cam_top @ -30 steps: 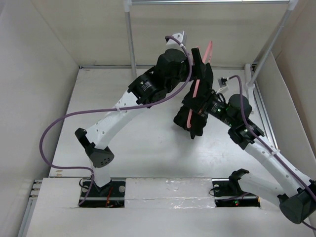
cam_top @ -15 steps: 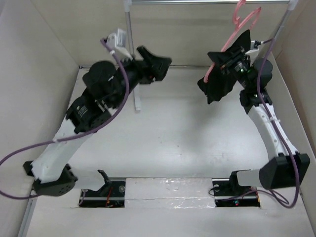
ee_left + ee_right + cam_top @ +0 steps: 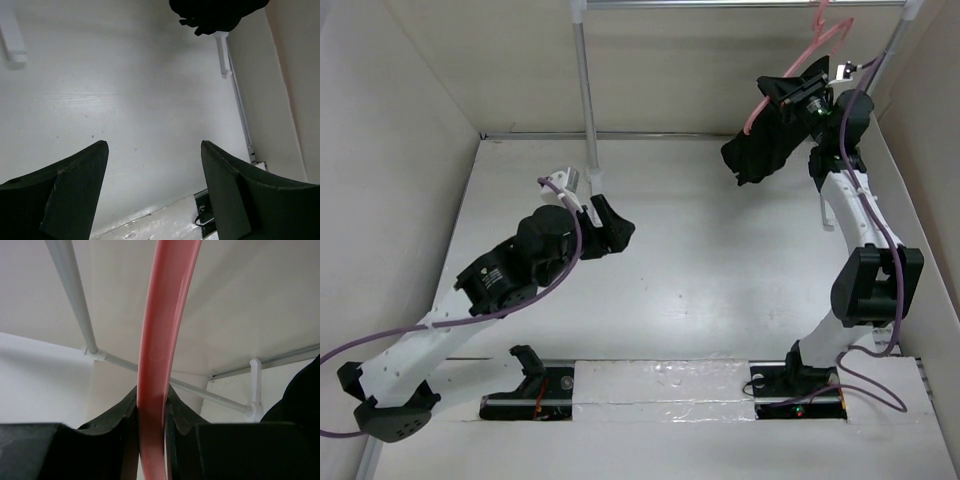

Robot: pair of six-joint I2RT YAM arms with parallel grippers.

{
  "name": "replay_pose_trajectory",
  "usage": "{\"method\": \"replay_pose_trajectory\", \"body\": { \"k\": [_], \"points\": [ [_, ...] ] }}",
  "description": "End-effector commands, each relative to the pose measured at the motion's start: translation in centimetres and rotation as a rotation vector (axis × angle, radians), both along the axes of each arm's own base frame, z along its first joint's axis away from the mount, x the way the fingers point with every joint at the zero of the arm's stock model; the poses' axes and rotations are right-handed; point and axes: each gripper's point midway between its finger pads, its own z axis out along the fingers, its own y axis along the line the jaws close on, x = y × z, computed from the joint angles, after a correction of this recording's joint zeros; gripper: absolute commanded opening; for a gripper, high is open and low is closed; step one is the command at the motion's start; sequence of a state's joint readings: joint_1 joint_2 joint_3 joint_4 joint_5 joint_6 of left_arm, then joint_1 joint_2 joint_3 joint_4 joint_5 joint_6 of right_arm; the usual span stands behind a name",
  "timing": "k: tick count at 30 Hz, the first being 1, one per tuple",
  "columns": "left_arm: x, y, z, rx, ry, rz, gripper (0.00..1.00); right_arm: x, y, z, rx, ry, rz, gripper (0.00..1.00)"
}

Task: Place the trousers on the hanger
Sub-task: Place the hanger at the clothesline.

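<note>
I will carry the hanger in my right gripper outward, toward the back wall, to the top rack bar, so that the hanger's hook rests there once I let go.
The pale-pink hanger [image 3: 817, 42] hangs high at the back right, its hook at the top rack bar. The black trousers [image 3: 764, 150] are draped over it and hang bunched below. My right gripper [image 3: 796, 92] is shut on the hanger; in the right wrist view the pink bar [image 3: 162, 350] runs up between the jaws, my gripper [image 3: 151, 405] clamping it. My left gripper [image 3: 616, 226] is open and empty over the table's middle left, far from the trousers; its wrist view shows the gripper [image 3: 152, 150] with fingers wide apart and the trousers [image 3: 215, 12] at the top edge.
White rack poles stand at the back: one left of centre [image 3: 586, 90], one slanting at the right [image 3: 868, 95], with a top bar [image 3: 720, 4]. Beige walls close in the table [image 3: 670, 270] on three sides. A rail [image 3: 239, 95] runs along the right edge.
My right arm lifted the hanger with the trousers from the table's middle to the back right, up to the rack bar. My left arm let go and drew back to the left and down.
</note>
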State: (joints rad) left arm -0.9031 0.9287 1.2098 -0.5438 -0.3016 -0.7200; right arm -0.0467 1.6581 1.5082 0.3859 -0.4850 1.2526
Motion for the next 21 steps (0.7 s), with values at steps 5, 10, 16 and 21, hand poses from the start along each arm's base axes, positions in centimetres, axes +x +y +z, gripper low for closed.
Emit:
{"method": "replay_pose_trajectory", "body": {
  "k": [5, 10, 16, 21],
  "points": [
    [-0.2, 1.0, 1.9, -0.073, -0.03, 0.045, 0.71, -2.1, -2.9, 9.5, -0.018, -0.298, -0.04, 0.0],
    [0.0, 0.6, 1.8, -0.071, -0.026, 0.039, 0.71, -1.2, -4.7, 8.8, -0.012, -0.278, -0.046, 0.0],
    [0.4, 0.0, 2.0, -0.058, -0.03, 0.032, 0.7, 0.5, -6.2, 6.7, -0.052, -0.224, -0.069, 0.0],
    [0.6, -0.2, 2.0, -0.057, -0.033, 0.032, 0.7, 1.5, -6.3, 5.1, -0.053, -0.19, -0.069, 0.0]
  ]
}}
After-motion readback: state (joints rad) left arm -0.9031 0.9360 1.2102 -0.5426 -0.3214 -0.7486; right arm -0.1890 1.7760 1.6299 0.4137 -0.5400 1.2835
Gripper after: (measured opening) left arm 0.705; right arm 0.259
